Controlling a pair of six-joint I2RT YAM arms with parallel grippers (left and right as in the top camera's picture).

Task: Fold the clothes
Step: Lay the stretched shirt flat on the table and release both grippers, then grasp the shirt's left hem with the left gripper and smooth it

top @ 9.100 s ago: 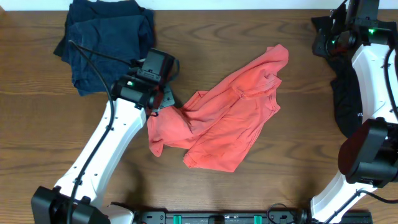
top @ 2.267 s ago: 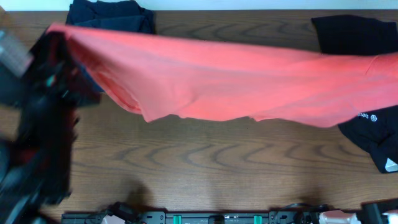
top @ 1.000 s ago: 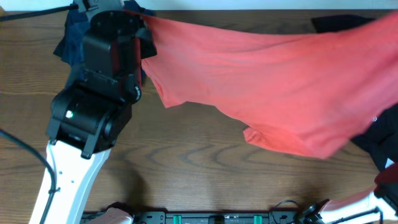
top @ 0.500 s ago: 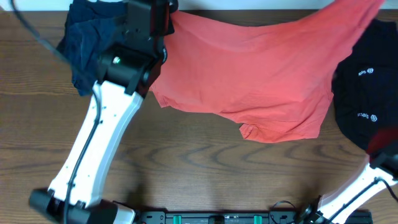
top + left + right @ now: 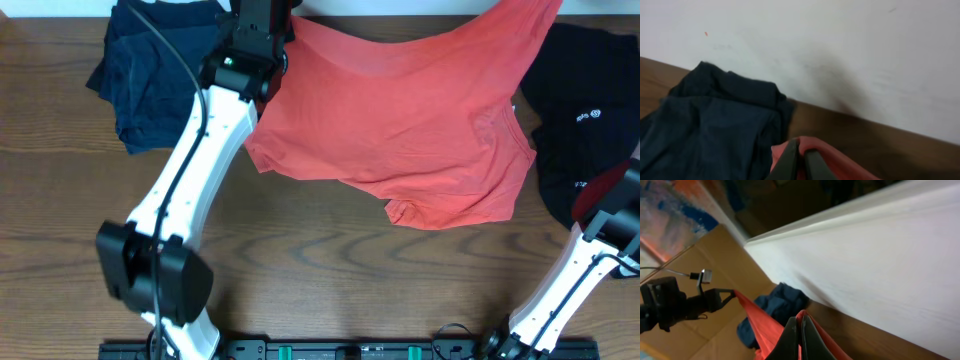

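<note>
I hold the red shirt's corner above the table, so I will move my left gripper outward and down toward the bare wood beside the navy pile and let go of the shirt.
A coral-red shirt [image 5: 400,120] hangs stretched between my two grippers along the table's far edge, and its lower part lies on the wood. My left gripper [image 5: 272,12] is at the shirt's top left corner. In the left wrist view its fingers [image 5: 801,150] are shut on a fold of the red cloth [image 5: 840,165]. My right gripper is out of the overhead view, beyond the shirt's raised top right corner [image 5: 540,15]. In the right wrist view its fingers [image 5: 800,324] are shut on the red cloth [image 5: 760,325].
A pile of navy clothes [image 5: 160,60] lies at the back left, right beside my left gripper; it also shows in the left wrist view [image 5: 710,125] and the right wrist view [image 5: 780,300]. A black garment [image 5: 585,110] lies at the right edge. A white wall [image 5: 840,45] stands behind the table.
Both grippers have carried the shirt from high over the table back to the far edge and lower. The shirt's lower part now rests on the wood and the black garment is uncovered.
</note>
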